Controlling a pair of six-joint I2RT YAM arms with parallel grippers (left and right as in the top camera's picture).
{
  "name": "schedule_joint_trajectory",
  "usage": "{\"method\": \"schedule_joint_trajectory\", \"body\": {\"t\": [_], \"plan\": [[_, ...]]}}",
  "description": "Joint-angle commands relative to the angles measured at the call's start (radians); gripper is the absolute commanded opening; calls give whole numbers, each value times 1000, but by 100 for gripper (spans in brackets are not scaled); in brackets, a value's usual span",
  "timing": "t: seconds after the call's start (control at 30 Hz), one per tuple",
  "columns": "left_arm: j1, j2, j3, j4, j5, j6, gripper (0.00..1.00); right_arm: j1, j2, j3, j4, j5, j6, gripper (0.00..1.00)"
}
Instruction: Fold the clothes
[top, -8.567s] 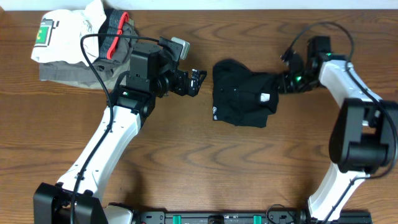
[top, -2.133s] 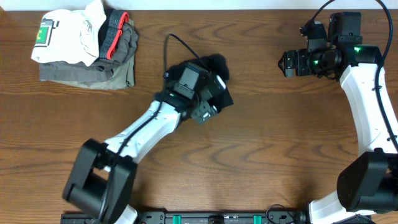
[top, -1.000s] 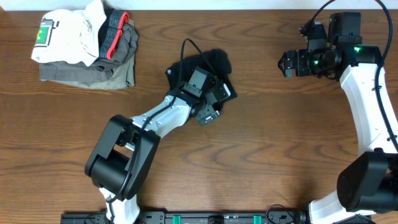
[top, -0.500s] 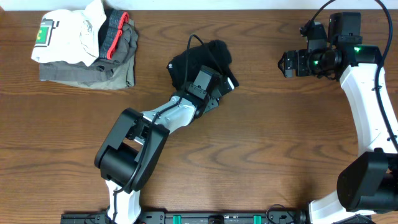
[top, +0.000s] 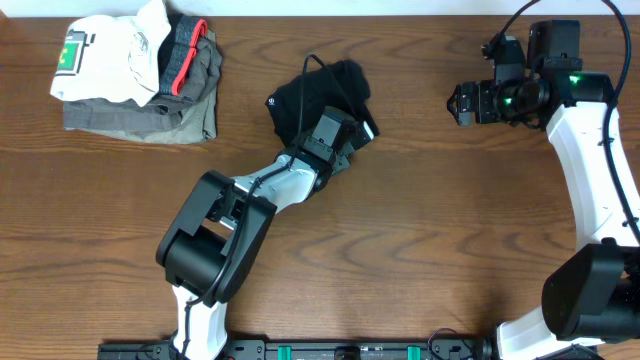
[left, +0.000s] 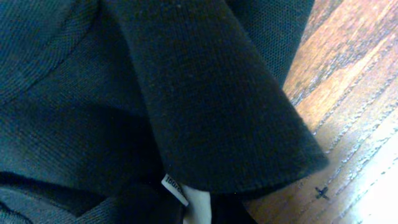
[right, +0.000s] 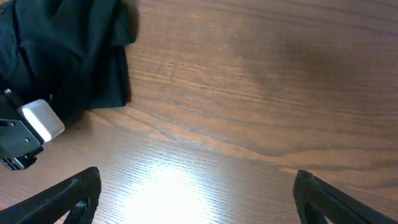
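I will lift the fabric with my left gripper, carry it over the white garment (top: 112, 55) and let it go, because folded clothes are piled to my left gripper's left in the overhead view.
The clothes (top: 318, 92), a black garment, lie bunched at the table's middle back. My left gripper (top: 350, 143) sits at the garment's lower right edge, shut on a fold of the fabric. In the left wrist view the black fabric (left: 186, 93) fills nearly everything. A small white tag (left: 186, 200) shows at the bottom, and the fingers themselves are hidden in the cloth. My right gripper (top: 462, 103) hovers far to the right of the garment, open and holding nothing. Its view (right: 199, 208) shows bare wood between the fingers and the clothes (right: 68, 56) at the upper left.
At the back left stands a pile of folded grey garments with red trim (top: 150, 105), with a white garment with a green patch (top: 100, 55) on top. The wooden table (top: 420, 250) stretches in front. A small black cross mark (left: 321, 192) is on the wood beside the fold.
My left gripper has gone from open to shut while coming down onto the garment's lower right edge. The garment has bunched slightly towards the back. The right arm has risen and its gripper has opened.
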Motion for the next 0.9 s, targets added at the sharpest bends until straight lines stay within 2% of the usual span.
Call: {"method": "schedule_joint_trajectory", "body": {"t": [0.0, 0.33, 0.67, 0.87], "plan": [[11, -64, -34, -20, -32, -67, 6, -8, 9, -7, -4, 2, 11, 96], [34, -309, -31, -21, -31, -74, 6, -8, 9, -7, -3, 1, 11, 96], [41, -318, -11, -20, -48, -74, 6, -8, 9, -11, -3, 2, 11, 96], [81, -319, 122, -113, -110, -73, 6, -8, 9, -27, 13, 1, 11, 96]]}}
